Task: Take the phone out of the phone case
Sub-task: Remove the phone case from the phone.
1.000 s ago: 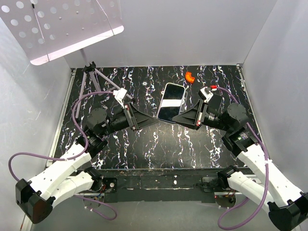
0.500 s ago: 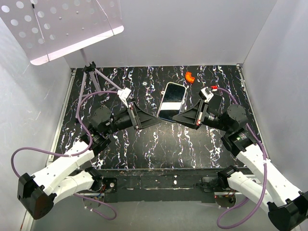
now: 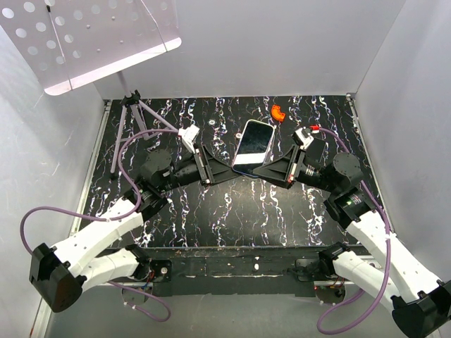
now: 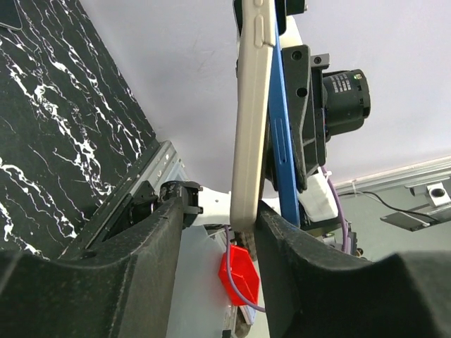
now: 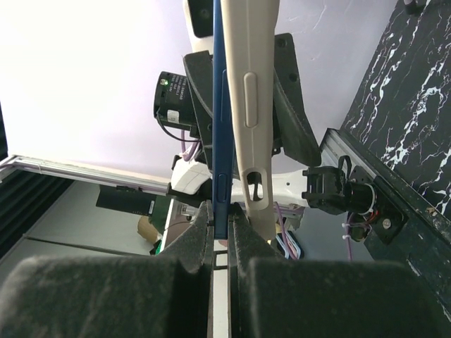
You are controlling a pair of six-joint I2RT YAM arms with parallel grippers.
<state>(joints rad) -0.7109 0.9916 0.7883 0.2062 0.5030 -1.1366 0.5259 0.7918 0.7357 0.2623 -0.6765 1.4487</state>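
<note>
I will move my right gripper to the right in the top view next and down to let go of the phone (image 3: 252, 149) on the bare tabletop, since the case is peeled away.
The phone (image 3: 252, 149) is held upright above the middle of the table, dark screen toward the camera. In the right wrist view my right gripper (image 5: 221, 236) is shut on the thin blue phone edge (image 5: 220, 141), and the beige case (image 5: 252, 105) stands peeled away just right of it. My right gripper (image 3: 261, 171) grips the phone's lower right. My left gripper (image 3: 229, 171) is at the lower left. In the left wrist view my left gripper (image 4: 218, 260) is open, and the beige case's (image 4: 250, 120) bottom corner touches its right finger (image 4: 303, 267). The blue phone (image 4: 284, 141) lies behind the case.
A small orange piece (image 3: 277, 113) lies on the black marbled table at the back right. A tripod (image 3: 137, 113) stands at the back left under a white perforated board (image 3: 77, 35). White walls close in three sides. A red tag (image 4: 238, 274) hangs on the right arm's cable.
My left arm has swung right and its open gripper has reached the phone's lower left edge. The right arm and the phone have stayed put.
</note>
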